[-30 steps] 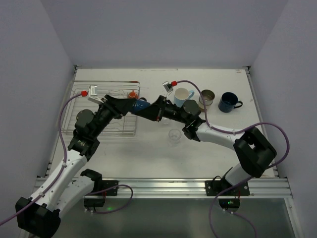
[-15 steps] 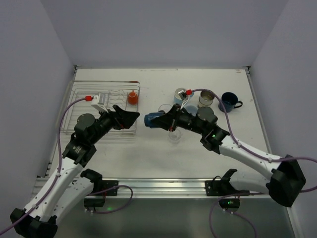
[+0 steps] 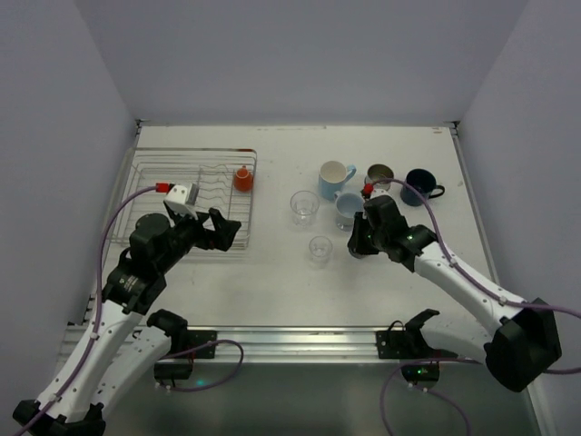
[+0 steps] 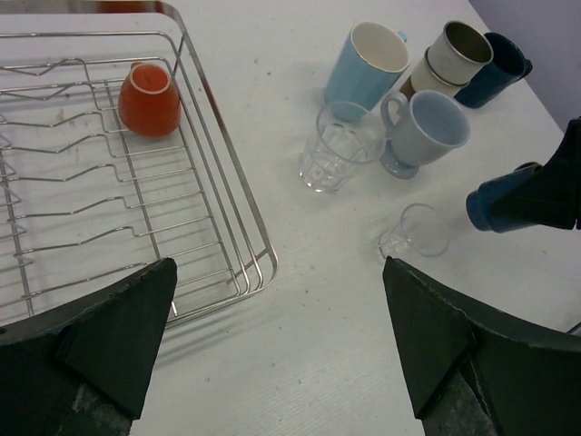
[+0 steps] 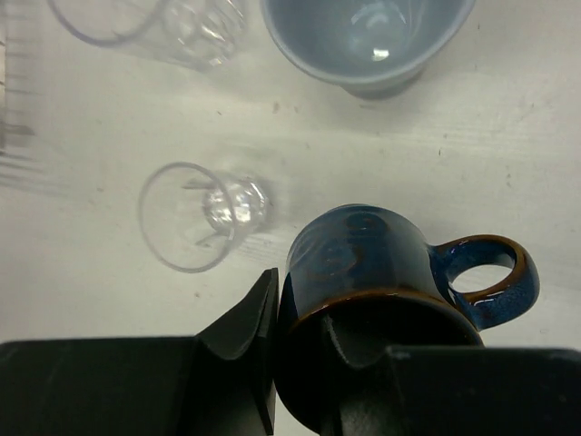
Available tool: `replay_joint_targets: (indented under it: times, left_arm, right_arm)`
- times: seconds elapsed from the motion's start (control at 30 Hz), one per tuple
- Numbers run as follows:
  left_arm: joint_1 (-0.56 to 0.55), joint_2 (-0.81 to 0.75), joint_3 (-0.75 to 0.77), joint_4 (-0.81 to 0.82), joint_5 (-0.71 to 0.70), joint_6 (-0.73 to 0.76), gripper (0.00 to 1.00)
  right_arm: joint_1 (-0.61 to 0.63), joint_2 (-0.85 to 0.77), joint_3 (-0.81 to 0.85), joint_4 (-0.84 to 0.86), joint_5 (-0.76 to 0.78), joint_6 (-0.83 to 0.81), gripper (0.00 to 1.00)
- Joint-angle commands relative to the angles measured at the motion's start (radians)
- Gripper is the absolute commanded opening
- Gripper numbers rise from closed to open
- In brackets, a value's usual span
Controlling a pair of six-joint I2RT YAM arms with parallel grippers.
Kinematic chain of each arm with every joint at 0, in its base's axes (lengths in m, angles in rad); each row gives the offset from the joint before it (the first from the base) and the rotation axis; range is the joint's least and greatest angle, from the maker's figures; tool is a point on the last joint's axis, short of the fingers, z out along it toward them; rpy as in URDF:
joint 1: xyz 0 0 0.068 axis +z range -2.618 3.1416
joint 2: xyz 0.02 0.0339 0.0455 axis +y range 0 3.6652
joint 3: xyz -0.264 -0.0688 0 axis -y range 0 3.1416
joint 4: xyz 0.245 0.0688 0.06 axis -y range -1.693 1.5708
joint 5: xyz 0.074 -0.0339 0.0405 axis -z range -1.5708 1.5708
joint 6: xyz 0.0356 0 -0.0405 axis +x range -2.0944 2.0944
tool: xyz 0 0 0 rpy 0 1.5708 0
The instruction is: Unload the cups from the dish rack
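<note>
The dark blue mug beside the small clear glass [image 5: 195,213] has bare tabletop below it, so my right gripper needs to go down until the mug's base lands, then let go of the mug's rim.
The dish rack [image 3: 150,173] stands at the left with one orange cup [image 3: 243,179] inside, near its far right corner. My left gripper [image 3: 222,232] hangs open and empty over the rack's near right corner [image 4: 259,263]. My right gripper [image 3: 359,243] is shut on the rim of a dark blue mug [image 5: 381,259], one finger inside and one outside. That mug hangs base-down, low over the table, just right of a small clear glass [image 5: 195,213]. From the left wrist the held mug [image 4: 504,202] shows at the right edge.
Standing on the table are a light blue mug [image 3: 336,177], a grey-blue mug [image 3: 348,209], a cream cup with a dark inside [image 3: 379,174], a navy mug [image 3: 420,186] and two clear glasses [image 3: 303,207] [image 3: 319,249]. Walls close in the table at the back and sides.
The left gripper opened, let go of the dark blue mug and drew back left toward the rack. The right gripper carried the mug to the right, down beside the small glass.
</note>
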Motion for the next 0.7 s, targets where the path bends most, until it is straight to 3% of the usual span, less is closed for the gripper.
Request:
replay_joint_targets:
  times: [0.0, 0.4, 0.53, 0.57, 0.63, 0.67]
  left_arm:
    - [-0.002, -0.007, -0.023, -0.006, -0.025, 0.057, 1.00]
    - [0.005, 0.030, -0.074, 0.028, -0.058, 0.067, 1.00]
    - [0.009, 0.058, -0.068, 0.029, -0.064, 0.059, 1.00]
    - [0.009, 0.064, -0.065, 0.028, -0.069, 0.054, 1.00]
    - [0.008, 0.079, -0.049, 0.026, -0.081, 0.045, 1.00]
    - [0.008, 0.084, -0.043, 0.026, -0.089, 0.031, 0.99]
  right_arm:
    - [0.005, 0.112, 0.040, -0.040, 0.023, -0.044, 0.00]
    - [0.027, 0.321, 0.080, 0.006, 0.033, -0.057, 0.08]
    - [0.054, 0.313, 0.089, 0.012, 0.046, -0.051, 0.30]
    - [0.056, 0.306, 0.089, 0.015, 0.049, -0.051, 0.39]
    - [0.061, 0.271, 0.089, 0.018, 0.056, -0.050, 0.46]
    - [0.062, 0.254, 0.091, 0.018, 0.055, -0.051, 0.58]
